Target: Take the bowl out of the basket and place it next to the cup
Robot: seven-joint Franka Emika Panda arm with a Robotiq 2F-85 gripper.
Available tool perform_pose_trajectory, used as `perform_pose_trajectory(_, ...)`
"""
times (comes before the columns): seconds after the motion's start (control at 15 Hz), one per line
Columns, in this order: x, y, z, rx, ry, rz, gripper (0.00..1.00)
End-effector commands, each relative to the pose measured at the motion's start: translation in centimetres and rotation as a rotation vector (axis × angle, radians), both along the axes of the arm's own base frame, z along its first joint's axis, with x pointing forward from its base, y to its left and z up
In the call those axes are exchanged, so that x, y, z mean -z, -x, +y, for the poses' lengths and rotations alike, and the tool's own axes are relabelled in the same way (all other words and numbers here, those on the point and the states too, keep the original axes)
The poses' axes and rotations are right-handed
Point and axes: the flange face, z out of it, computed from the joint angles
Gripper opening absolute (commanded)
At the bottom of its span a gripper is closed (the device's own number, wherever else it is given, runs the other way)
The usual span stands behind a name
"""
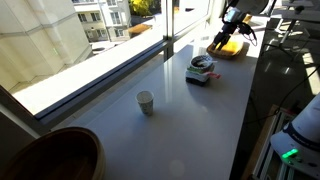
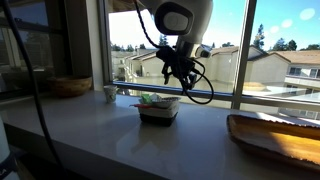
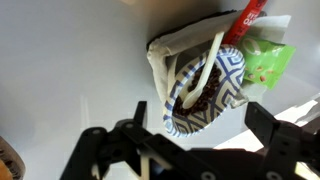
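My gripper comes down onto the rim's end by the spoon's tip (image 1: 208, 58) (image 3: 176, 124) next and closes, because the bowl's rim shows bare between my open fingers.
The bowl (image 3: 228, 75) has a blue and white patterned rim and a dark inside, and a white spoon lies in it. It sits tilted in the pale squarish basket (image 3: 160, 62), seen in both exterior views (image 1: 200, 72) (image 2: 158, 109). My gripper (image 3: 185, 140) is open and empty, hanging above the basket (image 2: 180, 74) without touching it. The small off-white cup (image 1: 146, 101) stands alone on the counter, well away from the basket, and shows small near the window in an exterior view (image 2: 109, 93).
A red packet (image 3: 250, 14) and a green packet (image 3: 265, 62) lie in the basket beside the bowl. A flat yellow object (image 2: 275, 136) lies on the counter beyond the basket. A large brown round vessel (image 1: 55, 155) stands at the counter's other end. The window runs along the counter.
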Motion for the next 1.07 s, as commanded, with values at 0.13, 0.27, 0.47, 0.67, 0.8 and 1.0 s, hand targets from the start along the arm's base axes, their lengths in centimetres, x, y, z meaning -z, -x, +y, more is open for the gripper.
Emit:
perform_pose_trajectory(0.13, 3.6, -2.8, -1.7, 0.013, -0.059, 0.011, 1.00)
perform_pose_trajectory(0.27, 4.7, -3.7, -1.4, 0.020, -0.076, 0.021, 1.00)
perform_pose_trajectory(0.47, 6.3, -5.1, -0.5, 0.018, -0.093, 0.033, 1.00)
perform_pose_trajectory(0.67, 7.3, -6.0, -0.1, 0.022, -0.108, 0.041, 0.99)
perform_pose_trajectory(0.8, 7.7, -6.1, -0.1, 0.027, -0.119, 0.047, 0.79)
perform_pose_trajectory(1.0, 7.6, -6.2, -0.2, 0.031, -0.122, 0.046, 0.52)
